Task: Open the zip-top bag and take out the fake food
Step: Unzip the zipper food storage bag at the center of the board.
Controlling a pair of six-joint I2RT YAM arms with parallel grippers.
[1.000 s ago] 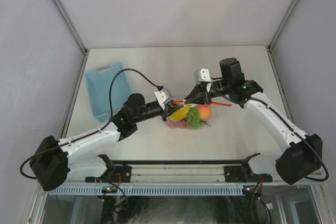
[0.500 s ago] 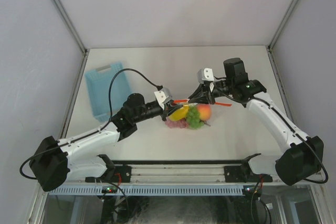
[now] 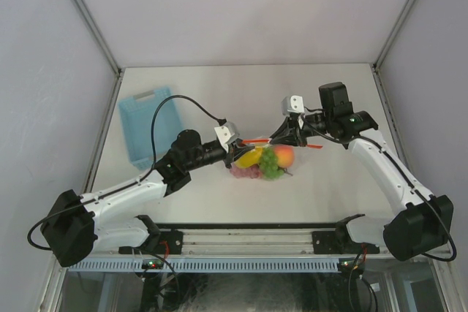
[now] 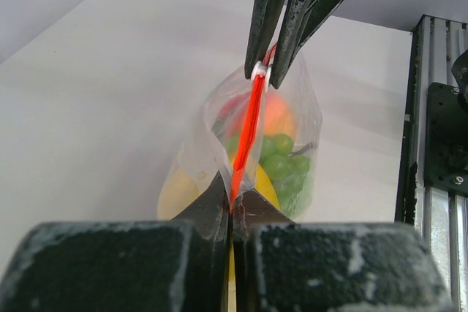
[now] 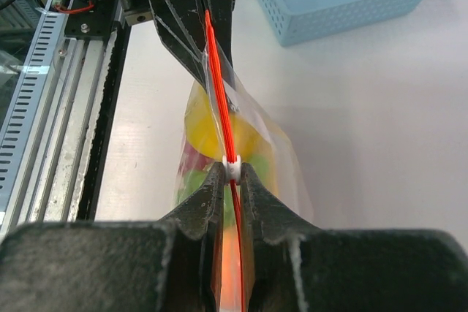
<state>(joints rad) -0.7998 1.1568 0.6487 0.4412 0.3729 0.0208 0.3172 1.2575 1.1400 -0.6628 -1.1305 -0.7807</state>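
Next, my right gripper pulls the zip's slider to the right in the top view and releases it, as the zip runs on to its loose end [image 3: 315, 146] there.
The zip-top bag [image 3: 281, 169] rests on the table between both grippers, with its red-orange zip strip [image 4: 248, 129] stretched taut along the top. Inside is the fake food [image 3: 269, 160]: green grapes [image 4: 281, 166], a yellow piece [image 5: 208, 126], an orange one and a dark red one. My left gripper [image 4: 232, 206] is shut on the near end of the zip strip at the bag's corner. My right gripper [image 5: 232, 173] is shut on the small white zip slider [image 5: 232, 164], partway along the strip. Behind the slider, the strip runs on between the right fingers.
A light-blue slotted basket [image 3: 146, 126] lies at the table's left side, well away from the bag. The metal rail [image 4: 439, 144] of the arm bases runs along the near edge. Grey walls enclose the table on three sides.
My right gripper has slid to the right along the zip strip, taking the white slider with it. The left gripper and the bag's corner have stayed put.
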